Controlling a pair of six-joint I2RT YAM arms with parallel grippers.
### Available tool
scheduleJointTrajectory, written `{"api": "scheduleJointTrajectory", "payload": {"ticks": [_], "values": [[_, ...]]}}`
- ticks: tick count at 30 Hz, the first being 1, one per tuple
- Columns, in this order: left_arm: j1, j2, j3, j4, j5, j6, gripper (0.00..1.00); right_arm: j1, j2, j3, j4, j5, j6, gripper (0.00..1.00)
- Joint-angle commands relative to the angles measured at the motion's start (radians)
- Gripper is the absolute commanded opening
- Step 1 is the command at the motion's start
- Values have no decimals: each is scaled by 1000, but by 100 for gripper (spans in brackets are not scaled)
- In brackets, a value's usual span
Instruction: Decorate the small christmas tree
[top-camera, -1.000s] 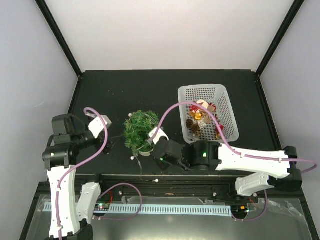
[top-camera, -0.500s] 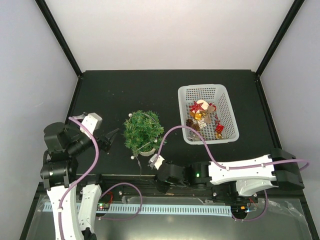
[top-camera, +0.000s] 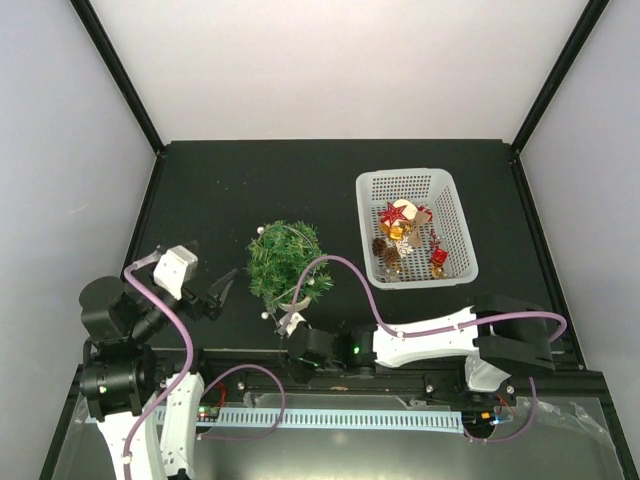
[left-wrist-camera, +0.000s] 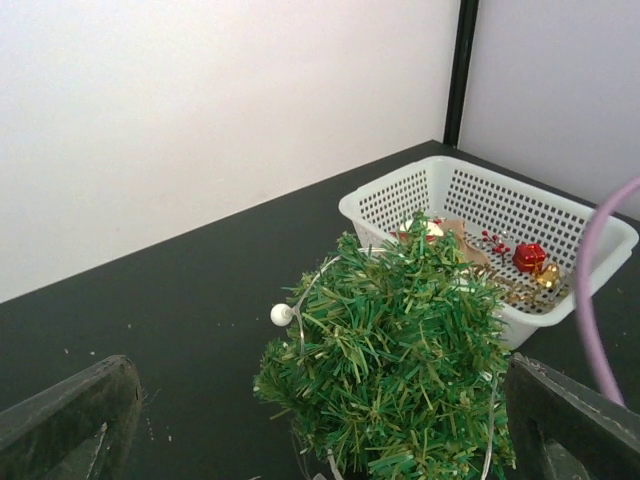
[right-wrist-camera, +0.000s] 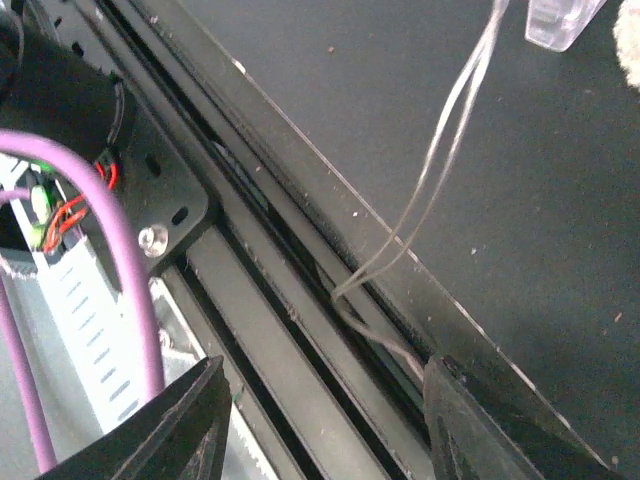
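My right gripper should shift to the left in the top view, straddling the clear string's bend (right-wrist-camera: 344, 292), because that bend still lies ahead of its open fingers.
The small christmas tree (top-camera: 285, 262) stands upright on the black table, bushy and green, with a thin wire of white beads (left-wrist-camera: 282, 315) wound through it. In the left wrist view the tree (left-wrist-camera: 400, 370) fills the space just ahead of my left gripper (left-wrist-camera: 318, 425), which is open and empty, left of the tree (top-camera: 215, 295). My right gripper (right-wrist-camera: 320, 410) is open and empty over the frame rails at the table's front edge, below the tree (top-camera: 297, 340). A thin wire (right-wrist-camera: 440, 170) trails down to the rail near its right finger (right-wrist-camera: 490, 420).
A white mesh basket (top-camera: 445, 205) of ornaments, red, gold and pine cones, stands right of the tree; its rim (left-wrist-camera: 400, 190) shows behind the tree. A clear plastic piece (right-wrist-camera: 560, 20) lies on the table. Purple cables (right-wrist-camera: 120, 260) loop by both arms.
My right arm has drawn back from beside the tree to the table's front edge, its jaws open. The left arm has pulled back toward the near left, still open.
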Motion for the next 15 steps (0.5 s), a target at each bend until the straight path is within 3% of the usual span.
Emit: {"api": "scheduleJointTrajectory", "payload": {"ticks": [1, 10, 15], "values": [[7, -49, 0, -7, -16, -38, 99, -42, 21, 24, 96, -49, 52, 55], [9, -64, 2, -10, -15, -41, 99, -62, 142, 117, 114, -99, 61, 53], [10, -66, 0, -7, -11, -43, 99, -68, 178, 143, 112, -110, 72, 29]]}}
